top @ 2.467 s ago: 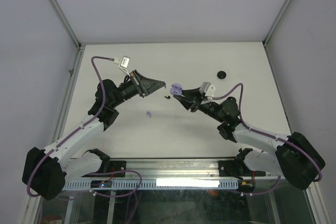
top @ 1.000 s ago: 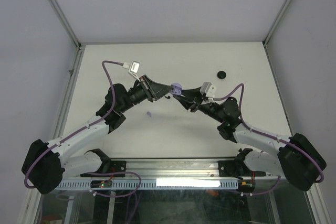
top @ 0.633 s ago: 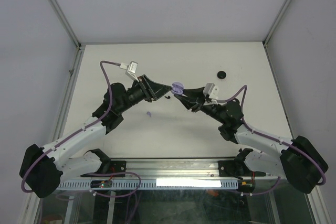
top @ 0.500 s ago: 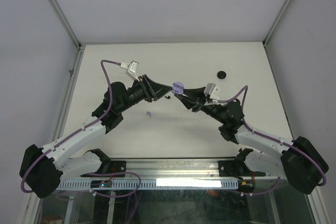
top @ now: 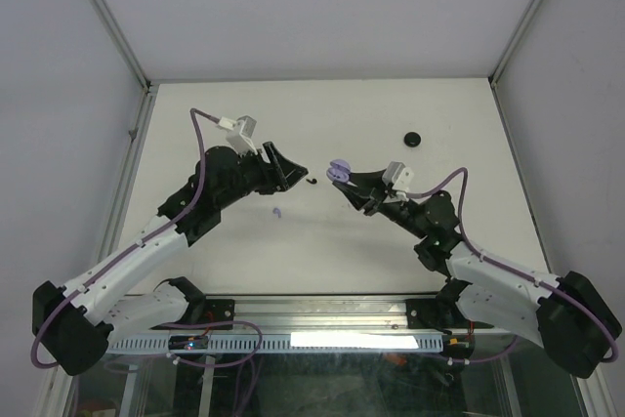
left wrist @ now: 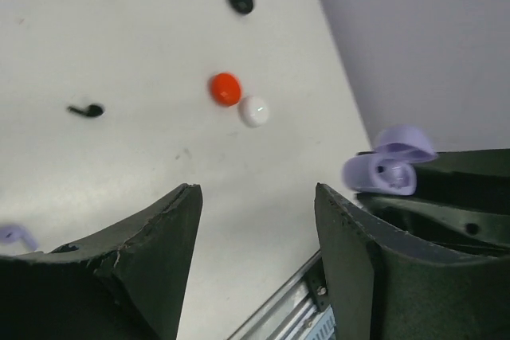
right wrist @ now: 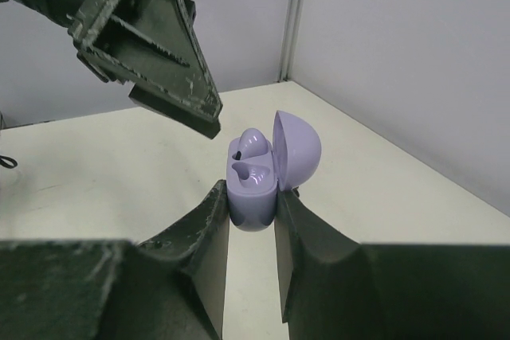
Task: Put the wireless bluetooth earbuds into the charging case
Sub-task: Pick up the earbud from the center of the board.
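The lilac earbud lying on the tabletop gets my left gripper lowered onto it next, fingers turned downward, because the near socket of the charging case looks empty.
My right gripper is shut on the base of a lilac charging case and holds it upright above the table, its lid hinged open. A lilac earbud sits in the far socket; the near socket is empty. My left gripper hangs just left of the case, open and empty, as its wrist view confirms. A second lilac earbud lies on the table below the left arm. A black earbud lies between the two grippers.
A black round case sits at the back right of the table. In the left wrist view a red round case and a white round case lie side by side. The table's side rails border the work area.
My left gripper has opened and drawn back to the left, away from the lilac case. The right gripper has shifted slightly right, still holding the case.
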